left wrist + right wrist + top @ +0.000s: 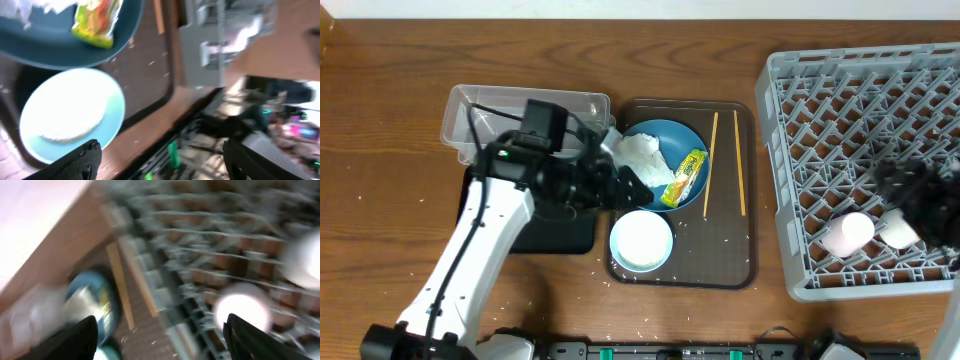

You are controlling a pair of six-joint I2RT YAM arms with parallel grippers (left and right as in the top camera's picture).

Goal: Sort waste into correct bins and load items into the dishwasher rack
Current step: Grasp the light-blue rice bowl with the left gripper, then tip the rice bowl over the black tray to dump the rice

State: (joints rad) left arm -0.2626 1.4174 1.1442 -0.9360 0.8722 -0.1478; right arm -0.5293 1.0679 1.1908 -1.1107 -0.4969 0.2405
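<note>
The left gripper draws back and lowers onto the light-blue bowl's rim facing the rack next, since that rim lies below it, nearer my base.
The dark-blue plate [670, 135] sits on the brown tray with the crumpled white napkin [642, 155] and the yellow-green wrapper [685, 178] on it. The light-blue bowl [641, 241] stands in front of the plate. Two chopsticks [712, 150] lie to the right of the plate. My left gripper [630, 185] hangs open and empty at the plate's left edge; its wrist view shows the bowl [70, 115] and wrapper [97, 22] below the gripper [165, 165]. My right gripper [920, 200] is open over the grey rack [820, 90], near two cups [847, 233]. The right wrist view of the gripper [160, 340] is blurred.
The clear tub [520, 115] stands at the back left, and the black tray [550, 235] lies in front of it under my left arm. The brown tray [720, 260] holds the dishes. Rice grains [630, 335] lie scattered along the table's front edge.
</note>
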